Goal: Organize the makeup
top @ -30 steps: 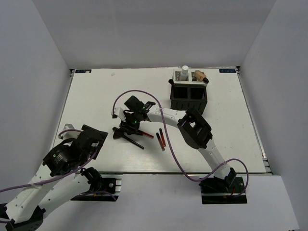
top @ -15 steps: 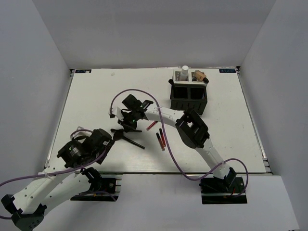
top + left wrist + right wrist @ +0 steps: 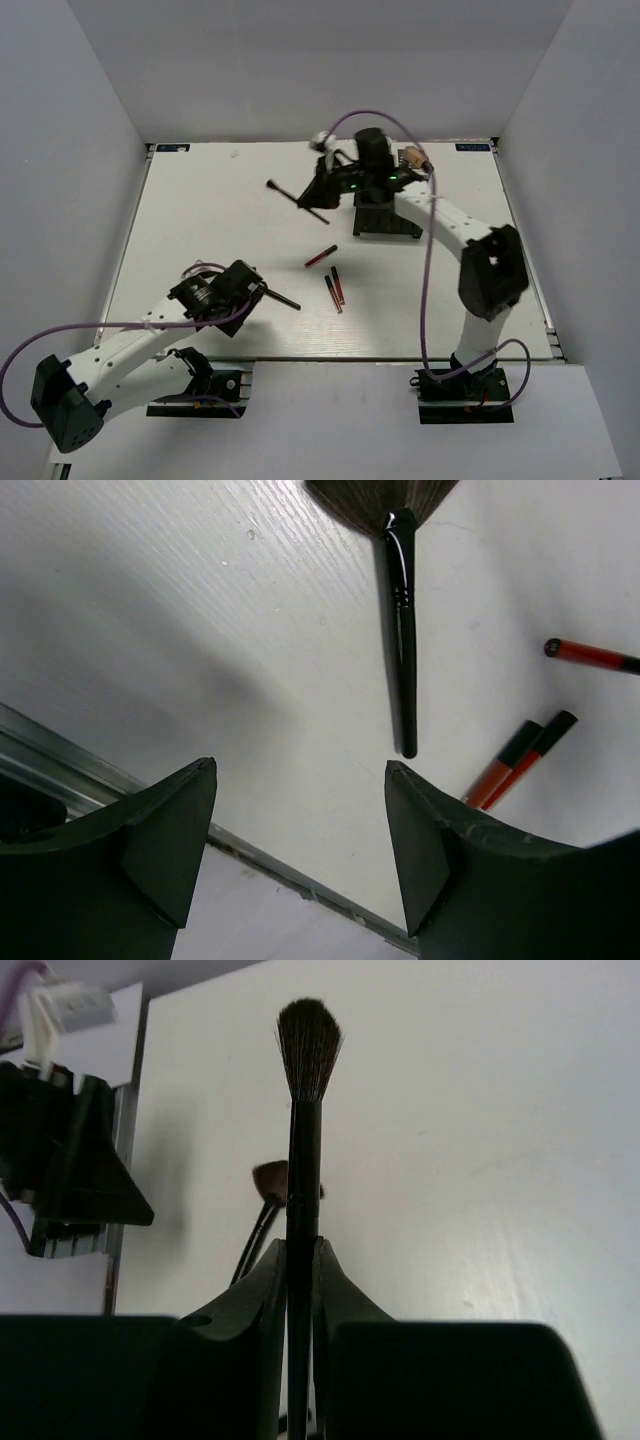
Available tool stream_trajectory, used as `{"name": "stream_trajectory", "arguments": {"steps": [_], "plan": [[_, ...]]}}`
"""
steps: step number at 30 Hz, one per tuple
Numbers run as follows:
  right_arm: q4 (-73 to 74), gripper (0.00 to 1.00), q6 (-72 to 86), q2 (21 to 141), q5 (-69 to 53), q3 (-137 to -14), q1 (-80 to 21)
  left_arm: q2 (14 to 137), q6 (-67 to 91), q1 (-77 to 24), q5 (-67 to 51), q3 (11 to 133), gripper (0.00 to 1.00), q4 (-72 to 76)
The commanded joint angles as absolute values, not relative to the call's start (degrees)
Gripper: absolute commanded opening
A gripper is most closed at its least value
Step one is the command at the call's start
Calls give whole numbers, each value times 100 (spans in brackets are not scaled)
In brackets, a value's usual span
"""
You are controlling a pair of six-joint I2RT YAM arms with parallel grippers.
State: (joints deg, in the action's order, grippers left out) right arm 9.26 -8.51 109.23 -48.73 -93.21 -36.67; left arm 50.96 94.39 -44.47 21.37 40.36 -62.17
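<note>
The fan brush lies beyond the open fingers of my left gripper, so next I need to move that gripper outward and down onto the brush's handle just behind the bristles and close it there.
My right gripper [image 3: 326,190] is shut on a black brush [image 3: 290,197] and holds it in the air, just left of the black box [image 3: 385,222]. In the right wrist view the brush [image 3: 303,1140] stands up between the shut fingers of that gripper [image 3: 300,1245]. My left gripper [image 3: 262,290] is open and empty [image 3: 300,770], just short of a fan brush [image 3: 283,300] lying on the table [image 3: 403,630]. One red-black pencil [image 3: 320,256] and a pair of pencils [image 3: 333,288] lie mid-table. A tan bottle [image 3: 412,157] shows behind the box. The white bottle is hidden by the arm.
The right arm reaches over the black box at the back. The table's near edge [image 3: 260,855] runs just under my left gripper. The left arm's base mount [image 3: 60,1160] shows at the left of the right wrist view.
My right gripper has lifted one brush off the table and carried it back and right toward the box. My left arm has swung forward to the remaining brush.
</note>
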Motion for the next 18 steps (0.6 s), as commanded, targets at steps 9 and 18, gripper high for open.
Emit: {"name": "stream_trajectory", "arguments": {"steps": [9, 18], "plan": [[-3151, 0, 350, 9413, -6082, -6928, -1698, 6187, 8992, -4430, 2145, 4007, 82, -4843], [-5256, 0, 1020, 10388, -6320, -6924, -1196, 6942, 8570, -4315, 2083, 4245, 84, -4500]]}}
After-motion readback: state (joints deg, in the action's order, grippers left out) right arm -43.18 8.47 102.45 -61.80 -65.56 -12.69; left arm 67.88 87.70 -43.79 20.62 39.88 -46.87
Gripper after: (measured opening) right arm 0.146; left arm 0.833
